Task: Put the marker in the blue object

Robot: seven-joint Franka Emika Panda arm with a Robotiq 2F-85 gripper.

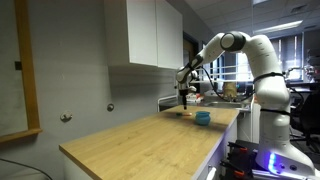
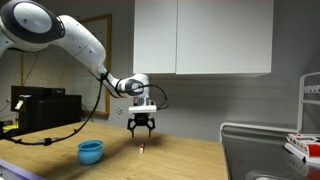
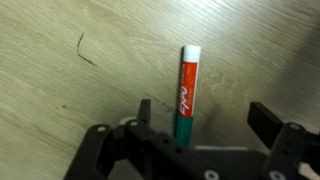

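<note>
My gripper needs to go down onto the marker's green end [image 2: 142,150] [image 3: 184,130] next and close its fingers across it, because the marker is lying on the countertop below, lengthwise between my open fingers.
The marker [image 3: 187,92] is red with a white tip and a green end, and lies on the wooden countertop [image 3: 80,90]. In the wrist view it lies lengthwise between my open jaws [image 3: 200,118], nearer the left finger, not gripped. In an exterior view it is a small speck [image 2: 141,149] right below my gripper [image 2: 141,128], which hovers just above the counter. The blue object, a small round bowl [image 2: 90,152], sits on the counter apart from the gripper; it also shows in the other exterior view [image 1: 203,118], where my gripper [image 1: 186,97] is beside and above it.
White wall cabinets [image 2: 200,35] hang above the counter. A sink with a dish rack [image 2: 270,150] lies at the counter's end. A dark scratch [image 3: 85,48] marks the wood. The robot's base [image 1: 270,120] stands by the counter's edge.
</note>
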